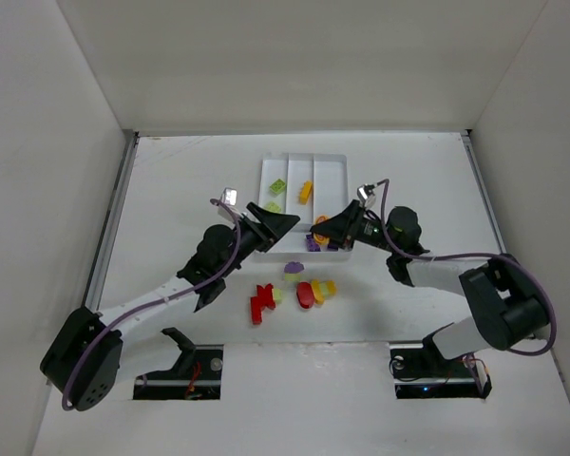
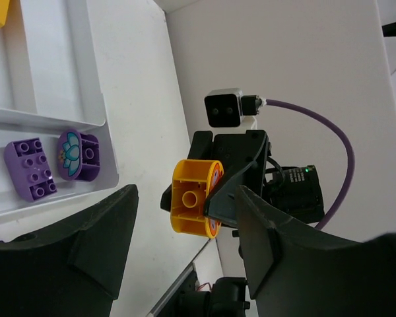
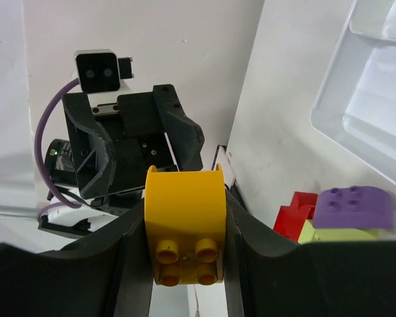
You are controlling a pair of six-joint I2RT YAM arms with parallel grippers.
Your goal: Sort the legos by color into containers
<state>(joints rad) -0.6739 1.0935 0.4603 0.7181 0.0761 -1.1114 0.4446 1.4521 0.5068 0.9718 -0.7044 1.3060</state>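
Observation:
A yellow lego lies in the tray's middle long section, so next my right gripper will move outward, tilting its fingers down, over that section's near end (image 1: 300,213).
My right gripper (image 3: 185,261) is shut on a yellow-orange lego (image 3: 185,224), held above the near part of the white tray (image 1: 334,163). The left gripper (image 1: 275,233) hovers over the tray's near left corner, facing the right gripper, open with nothing between its fingers (image 2: 99,244). In the left wrist view the held yellow lego (image 2: 197,206) shows beyond my jaws. Two purple legos (image 2: 30,168) lie in the crosswise section. Green legos (image 1: 277,186) and a yellow one (image 1: 306,192) lie in the long sections.
Loose legos lie on the table in front of the tray: a purple one (image 1: 292,269), red ones (image 1: 259,302), a light green one (image 1: 276,295) and a yellow one (image 1: 323,288). White walls enclose the table on three sides.

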